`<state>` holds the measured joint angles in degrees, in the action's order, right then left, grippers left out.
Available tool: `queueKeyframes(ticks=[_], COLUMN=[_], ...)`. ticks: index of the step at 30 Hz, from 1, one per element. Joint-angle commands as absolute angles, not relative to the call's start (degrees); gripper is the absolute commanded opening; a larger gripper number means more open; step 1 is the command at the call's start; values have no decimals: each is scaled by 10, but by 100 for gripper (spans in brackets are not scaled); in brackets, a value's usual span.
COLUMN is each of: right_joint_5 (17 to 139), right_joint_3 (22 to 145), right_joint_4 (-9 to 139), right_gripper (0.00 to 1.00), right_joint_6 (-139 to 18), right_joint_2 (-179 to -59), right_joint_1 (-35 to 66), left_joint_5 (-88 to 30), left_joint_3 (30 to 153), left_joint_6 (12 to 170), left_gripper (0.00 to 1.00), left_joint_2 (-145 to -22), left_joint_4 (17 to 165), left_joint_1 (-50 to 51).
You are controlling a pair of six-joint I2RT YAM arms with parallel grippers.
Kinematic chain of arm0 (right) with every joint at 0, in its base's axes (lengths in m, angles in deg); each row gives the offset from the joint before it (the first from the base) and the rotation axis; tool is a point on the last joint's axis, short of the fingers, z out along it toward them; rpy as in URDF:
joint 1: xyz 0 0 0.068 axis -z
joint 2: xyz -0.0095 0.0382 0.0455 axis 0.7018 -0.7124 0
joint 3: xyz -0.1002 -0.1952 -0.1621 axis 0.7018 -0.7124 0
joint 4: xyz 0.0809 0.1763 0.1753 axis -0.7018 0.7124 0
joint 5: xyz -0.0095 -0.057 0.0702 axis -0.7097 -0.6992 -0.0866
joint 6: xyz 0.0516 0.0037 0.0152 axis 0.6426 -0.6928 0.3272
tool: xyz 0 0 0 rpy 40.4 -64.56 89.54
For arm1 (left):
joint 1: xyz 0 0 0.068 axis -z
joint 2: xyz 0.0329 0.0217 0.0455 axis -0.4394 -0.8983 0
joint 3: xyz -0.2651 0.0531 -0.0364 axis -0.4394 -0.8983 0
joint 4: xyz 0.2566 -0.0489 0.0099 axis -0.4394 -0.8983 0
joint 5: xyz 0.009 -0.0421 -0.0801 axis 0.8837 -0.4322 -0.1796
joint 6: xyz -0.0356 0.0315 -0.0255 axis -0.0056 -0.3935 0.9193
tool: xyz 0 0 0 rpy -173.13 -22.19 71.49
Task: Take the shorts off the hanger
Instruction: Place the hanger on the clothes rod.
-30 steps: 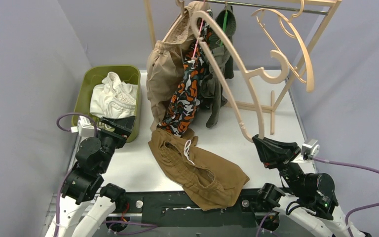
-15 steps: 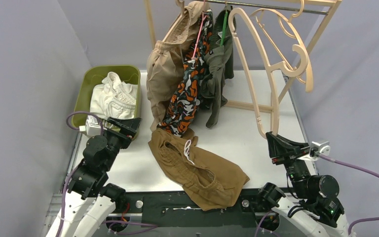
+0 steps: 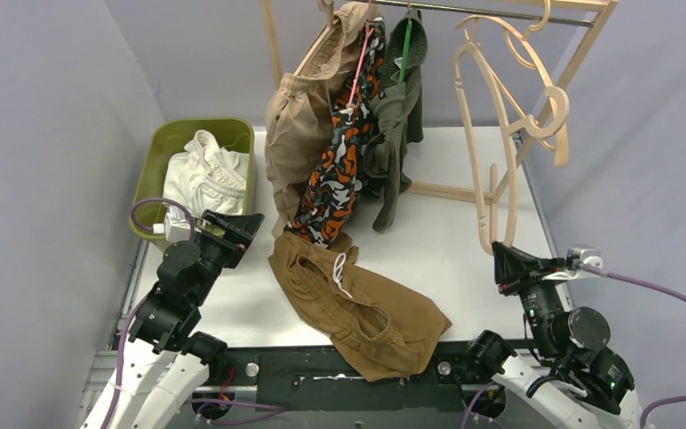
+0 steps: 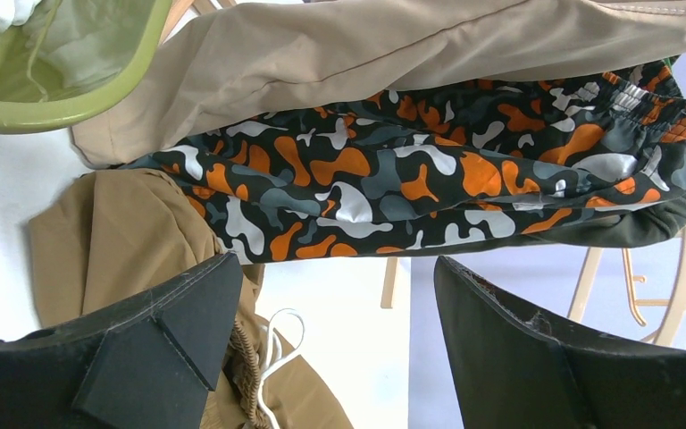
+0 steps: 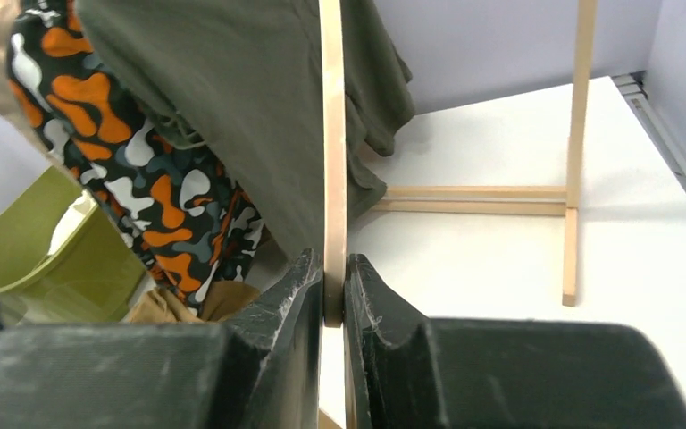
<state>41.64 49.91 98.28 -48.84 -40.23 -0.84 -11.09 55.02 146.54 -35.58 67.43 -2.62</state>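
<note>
My right gripper rises outward to the bar [image 3: 500, 14] beside the second hanger next and releases the wooden hanger there, since that hanger is empty and off the bar.
Brown shorts [image 3: 357, 308] lie crumpled on the table's near middle, white drawstring on top. White shorts [image 3: 204, 179] sit in the green bin [image 3: 165, 138]. Beige shorts [image 3: 295, 134], camouflage shorts [image 3: 339, 170] and dark olive shorts [image 3: 397, 125] hang from the rail. My right gripper [image 3: 503, 259] is shut on the lower end of an empty wooden hanger [image 3: 484, 234], seen between its fingers in the right wrist view [image 5: 332, 134]. My left gripper [image 3: 232, 228] is open and empty beside the bin, facing the camouflage shorts [image 4: 429, 179] and brown shorts [image 4: 125, 232].
The wooden clothes rack [image 3: 500, 192] stands at the back right, its base bars on the table. A second empty wooden hanger [image 3: 549, 107] hangs on the rail at the right. Grey walls close in both sides.
My right gripper has swung the empty hanger to the right, away from the hanging shorts, until it stands near the rack's right post. My left gripper has shifted slightly right towards the brown shorts.
</note>
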Motion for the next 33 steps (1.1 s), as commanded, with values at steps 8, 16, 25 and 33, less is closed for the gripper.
queueKeyframes(ticks=[8, 16, 25, 33], right_joint_5=[365, 364, 336, 349], right_joint_3=[620, 697, 805, 895], right_joint_4=[1007, 1022, 1066, 1102], right_gripper=[0, 0, 0, 0], right_joint_6=[-423, -408, -397, -412], right_joint_2=[-635, -712, -800, -878], right_joint_1=[-4, -4, -5, -4], left_joint_5=[-140, -147, -159, -199], left_joint_3=[559, 560, 568, 559], left_joint_6=[1463, 1461, 1457, 1451], left_gripper=[79, 79, 79, 79], left_joint_2=[-372, -379, -407, -437], left_joint_4=[719, 721, 744, 762], left_joint_1=[-30, -29, -30, -30])
